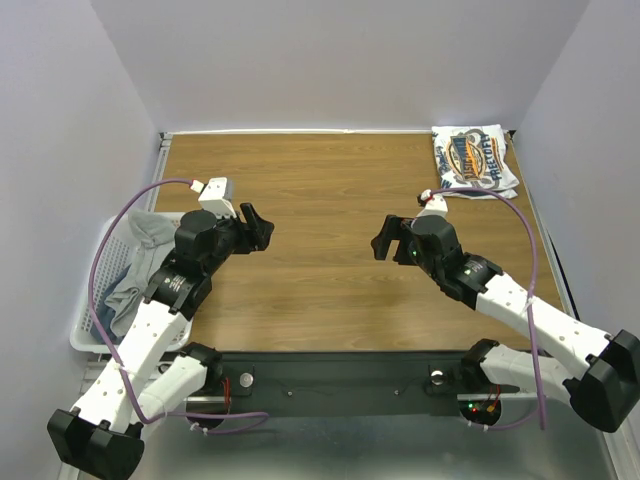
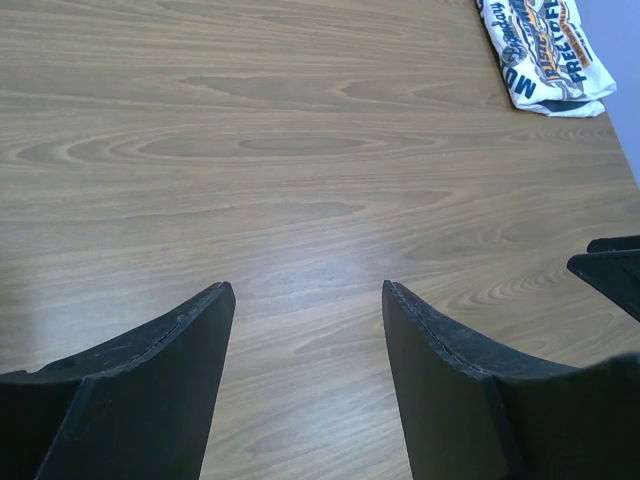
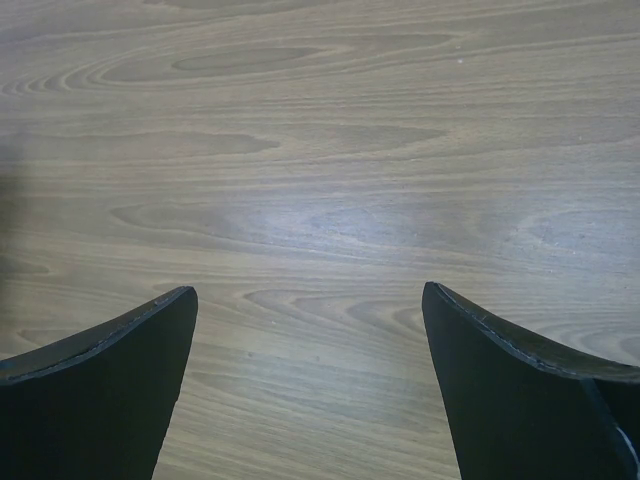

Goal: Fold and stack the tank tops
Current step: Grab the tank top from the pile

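I should move my left gripper over the basket (image 1: 88, 338) next and down onto the grey cloth's far fold (image 1: 153, 232), because the light grey tank top lies over the blue one.
A folded white tank top with a blue-and-orange logo (image 1: 474, 159) lies at the table's far right corner; it also shows in the left wrist view (image 2: 545, 52). A light grey tank top (image 1: 152, 232) and a dark slate blue one (image 1: 133, 268) lie crumpled in the white basket (image 1: 88, 338) at the left. My left gripper (image 1: 258, 228) is open and empty above bare wood (image 2: 307, 288). My right gripper (image 1: 385, 240) is open and empty above bare wood (image 3: 310, 292). The two grippers face each other across the table's middle.
The wooden table (image 1: 330, 200) is walled by pale panels at the back and sides. The right gripper's tip shows at the right edge of the left wrist view (image 2: 610, 272). Purple cables loop off both arms.
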Robot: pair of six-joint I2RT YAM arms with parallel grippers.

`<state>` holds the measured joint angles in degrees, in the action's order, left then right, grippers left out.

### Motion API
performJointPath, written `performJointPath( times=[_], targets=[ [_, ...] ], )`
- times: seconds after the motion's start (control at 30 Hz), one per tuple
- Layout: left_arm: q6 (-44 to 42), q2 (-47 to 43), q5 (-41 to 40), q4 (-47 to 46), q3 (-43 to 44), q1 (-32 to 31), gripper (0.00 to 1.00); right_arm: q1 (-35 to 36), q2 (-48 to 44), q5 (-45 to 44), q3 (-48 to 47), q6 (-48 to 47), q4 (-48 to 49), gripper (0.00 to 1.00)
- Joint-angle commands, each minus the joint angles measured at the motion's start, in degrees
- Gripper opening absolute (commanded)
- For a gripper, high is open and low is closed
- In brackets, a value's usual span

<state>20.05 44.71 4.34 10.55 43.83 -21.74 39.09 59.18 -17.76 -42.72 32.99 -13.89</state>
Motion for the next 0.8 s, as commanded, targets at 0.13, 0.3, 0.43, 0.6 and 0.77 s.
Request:
performJointPath(
  times=[0.13,0.3,0.43,0.6,0.77],
  targets=[
    [-0.02,-0.85,-0.56,-2.11,-0.15,-0.24,0.72,-0.07,-1.35,-0.26,-1.75,-1.79,0.8,1.0],
    [1.74,-0.76,-3.1,-1.85,0.37,-0.24,0.72,-0.07,-0.73,0.18,-2.02,-1.79,0.79,1.0],
    [11.13,3.62,-20.56,5.17,5.9,-0.15,0.74,-0.07,0.06,0.62,-2.1,-1.35,0.79,1.0],
    [24.85,10.47,-39.58,14.94,12.14,4.74,0.87,-0.07,2.34,1.76,-3.07,-1.09,0.79,1.0],
    [24.86,12.42,-30.11,12.31,10.13,21.28,0.88,-0.07,2.35,2.73,-2.9,-1.09,0.79,1.0]
  ],
)
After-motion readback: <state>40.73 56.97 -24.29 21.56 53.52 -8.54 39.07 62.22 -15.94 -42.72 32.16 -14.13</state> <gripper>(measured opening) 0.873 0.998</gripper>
